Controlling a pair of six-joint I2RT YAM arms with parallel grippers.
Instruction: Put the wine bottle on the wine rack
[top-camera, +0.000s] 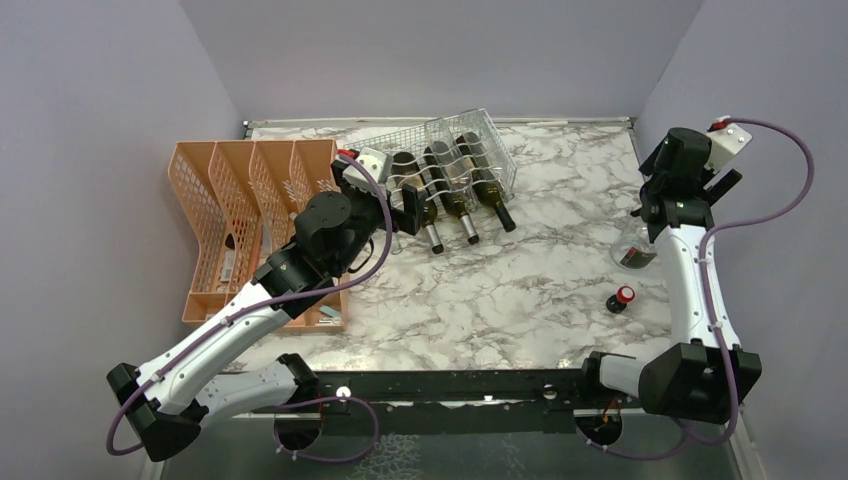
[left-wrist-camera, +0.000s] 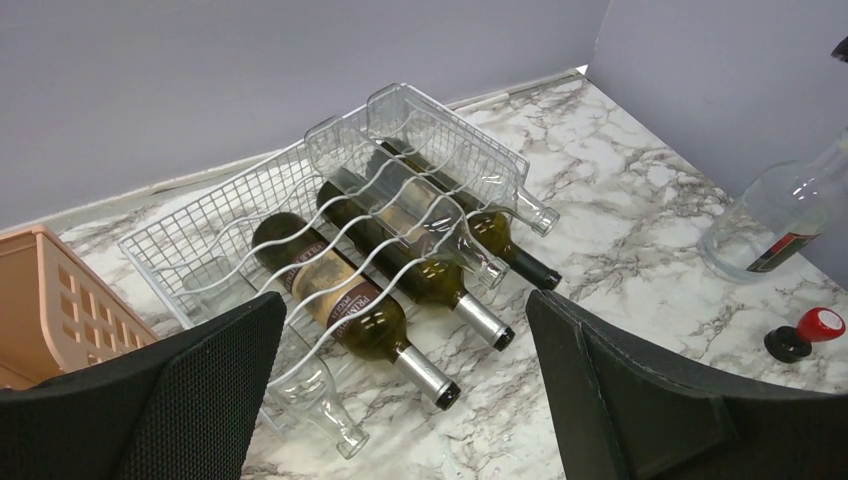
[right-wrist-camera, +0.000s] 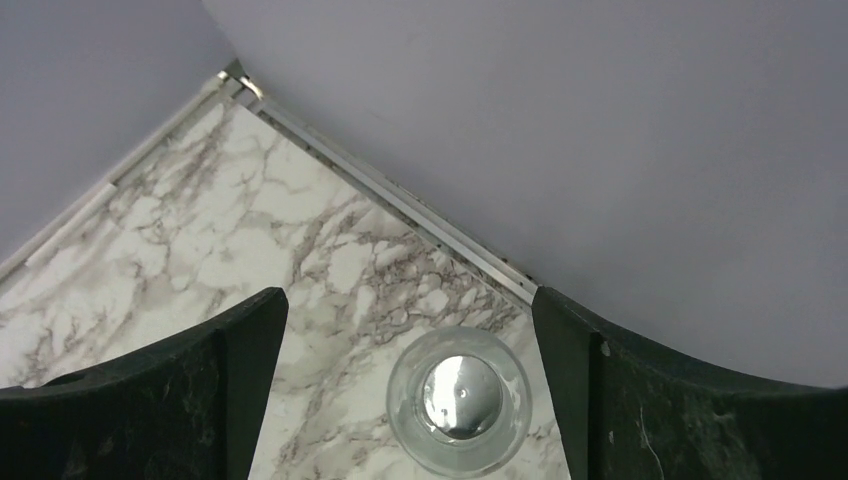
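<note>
The right gripper moves down around the upright neck of the clear bottle next and closes there, since the clear bottle's gray cap (right-wrist-camera: 462, 397) lies below it, between its open fingers.
The white wire wine rack (top-camera: 455, 150) stands at the back middle of the marble table, also in the left wrist view (left-wrist-camera: 215, 235). Several bottles lie in it, necks toward me: dark green ones (left-wrist-camera: 350, 305) and clear ones (left-wrist-camera: 455, 150). A clear wine bottle (top-camera: 634, 250) stands upright at the right; it also shows in the left wrist view (left-wrist-camera: 785, 215). My right gripper (right-wrist-camera: 410, 400) is open and hangs above this bottle, whose grey cap shows between the fingers, nearer the right finger. My left gripper (left-wrist-camera: 405, 400) is open and empty, just in front of the rack's left end.
An orange mesh file organiser (top-camera: 250, 215) stands left of the rack, against my left arm. A small black stopper with a red cap (top-camera: 622, 298) sits on the table near the clear bottle. Grey walls close the back and both sides.
</note>
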